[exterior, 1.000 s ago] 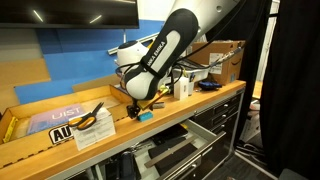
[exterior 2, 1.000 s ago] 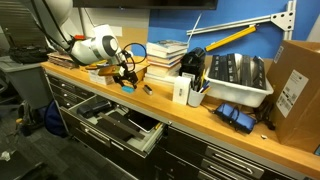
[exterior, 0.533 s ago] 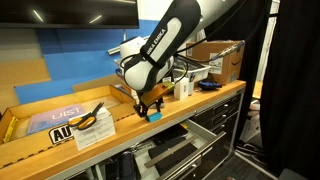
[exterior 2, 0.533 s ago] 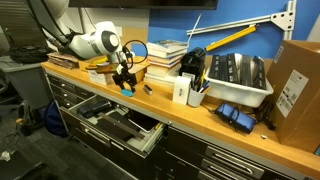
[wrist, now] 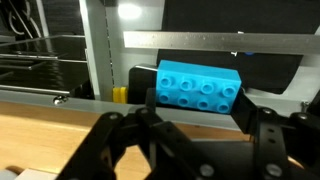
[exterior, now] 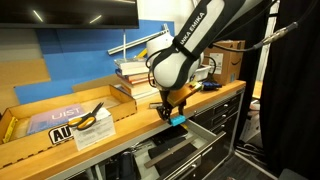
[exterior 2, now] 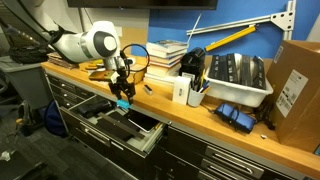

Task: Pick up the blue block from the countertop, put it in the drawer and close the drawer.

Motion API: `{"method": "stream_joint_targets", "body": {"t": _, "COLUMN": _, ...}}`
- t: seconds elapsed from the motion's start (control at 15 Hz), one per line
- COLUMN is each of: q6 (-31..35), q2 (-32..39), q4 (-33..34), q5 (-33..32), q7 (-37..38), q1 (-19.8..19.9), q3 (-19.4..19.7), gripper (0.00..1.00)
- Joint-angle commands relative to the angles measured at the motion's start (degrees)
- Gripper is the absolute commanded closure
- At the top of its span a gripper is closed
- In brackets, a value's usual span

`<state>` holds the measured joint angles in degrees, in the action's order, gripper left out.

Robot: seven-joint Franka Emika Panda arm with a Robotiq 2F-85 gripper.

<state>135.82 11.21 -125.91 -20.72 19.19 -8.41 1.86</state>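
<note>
The gripper moves down away from the countertop edge next and releases the blue block (exterior: 178,120), since the open drawer's dark inside lies below it, clear of that edge.
My gripper (exterior: 176,115) (exterior 2: 123,98) is shut on the blue block (exterior: 178,120) (exterior 2: 124,103), a small cyan studded brick. I hold it in the air just past the front edge of the wooden countertop (exterior: 120,128) (exterior 2: 190,112), above the open dark-grey drawer (exterior: 172,152) (exterior 2: 128,127). In the wrist view the blue block (wrist: 197,88) sits between my gripper fingers (wrist: 195,112), with the countertop edge (wrist: 60,130) below and the drawer's inside (wrist: 45,65) behind.
On the countertop are a stack of books (exterior 2: 165,54), a white bin (exterior 2: 235,82), a cardboard box (exterior 2: 297,85), a yellow-and-black tool (exterior: 88,116) and a white cup (exterior 2: 194,100). A black curtain (exterior: 290,90) hangs beside the bench.
My gripper has lifted the blue block off the countertop and carried it outward past the front edge, over the open drawer.
</note>
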Motion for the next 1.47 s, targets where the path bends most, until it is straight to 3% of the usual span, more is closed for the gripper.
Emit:
{"method": "stream_joint_targets", "body": {"t": 0.0, "q6": 9.8, "q2": -3.9, "q4": -9.7, "q5": -1.5, "q7": 2.0, "q1": 1.3, "q3": -0.3, "gripper": 0.53}}
{"method": "stream_joint_targets", "body": {"t": 0.4, "q6": 20.8, "q2": -1.5, "q4": -16.7, "q5": -5.9, "q7": 7.4, "q1": 0.0, "q3": 1.1, "gripper": 0.53}}
{"method": "stream_joint_targets", "body": {"t": 0.47, "q6": 21.3, "q2": -1.0, "q4": -17.0, "q5": -6.9, "q7": 8.6, "q1": -0.2, "q3": 1.4, "gripper": 0.07}}
{"method": "stream_joint_targets", "body": {"t": 0.6, "q6": 21.1, "q2": -1.1, "q4": -17.2, "q5": -7.8, "q7": 9.9, "q1": -0.5, "q3": 1.7, "gripper": 0.0}}
{"method": "stream_joint_targets", "body": {"t": 1.0, "q6": 16.7, "q2": -7.5, "q4": -19.9, "q5": -6.0, "q7": 7.3, "q1": 1.6, "q3": 2.3, "gripper": 0.0}}
{"method": "stream_joint_targets", "body": {"t": 1.4, "q6": 8.9, "q2": -13.7, "q4": -27.8, "q5": -2.6, "q7": 3.2, "q1": 6.6, "q3": 1.8, "gripper": 0.0}}
